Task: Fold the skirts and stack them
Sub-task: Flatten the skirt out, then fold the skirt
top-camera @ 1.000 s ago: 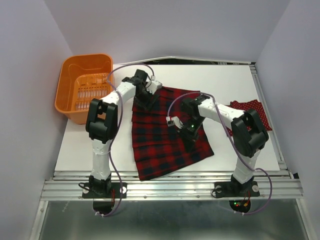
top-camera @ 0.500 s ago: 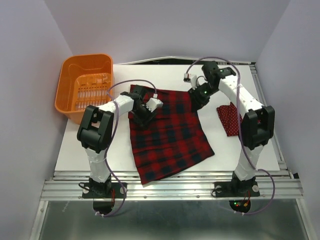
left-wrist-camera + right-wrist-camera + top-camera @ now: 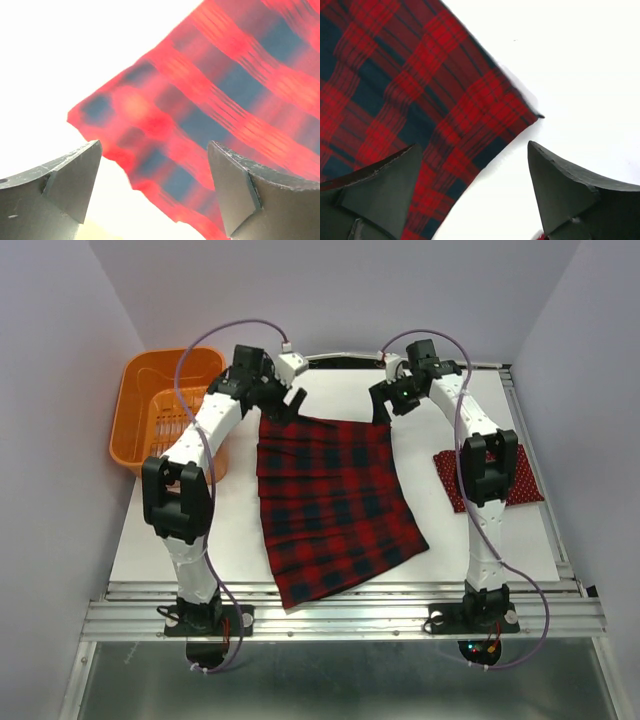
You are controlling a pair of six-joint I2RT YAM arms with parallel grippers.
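Observation:
My left gripper lowers and moves outward, open, onto the plaid skirt's far corner [image 3: 268,424] [image 3: 117,125] by the basket next, because the cloth lies flat below its parted fingers.
The red-and-navy plaid skirt [image 3: 335,505] lies spread flat in the middle of the white table, its narrow end towards the back. My left gripper [image 3: 290,402] hovers open over that end's left corner, and my right gripper [image 3: 384,405] hovers open over its right corner. In the left wrist view the blurred plaid corner [image 3: 200,115] lies below the open gripper [image 3: 153,145], which holds nothing. The right wrist view shows the other plaid corner [image 3: 435,100] flat on the table under the open gripper [image 3: 472,145]. The dark red polka-dot skirt [image 3: 520,480] lies folded at the right, partly behind the right arm.
An orange plastic basket [image 3: 150,410] stands at the back left corner of the table [image 3: 180,530], close to the left arm. Grey walls close in the back and both sides. A metal rail [image 3: 340,610] runs along the near edge.
Both grippers have opened and moved to the skirt's far corners. The plaid skirt has stayed spread out, still slightly creased and with its front edge slanting. The right arm has swung back, still partly covering the polka-dot skirt.

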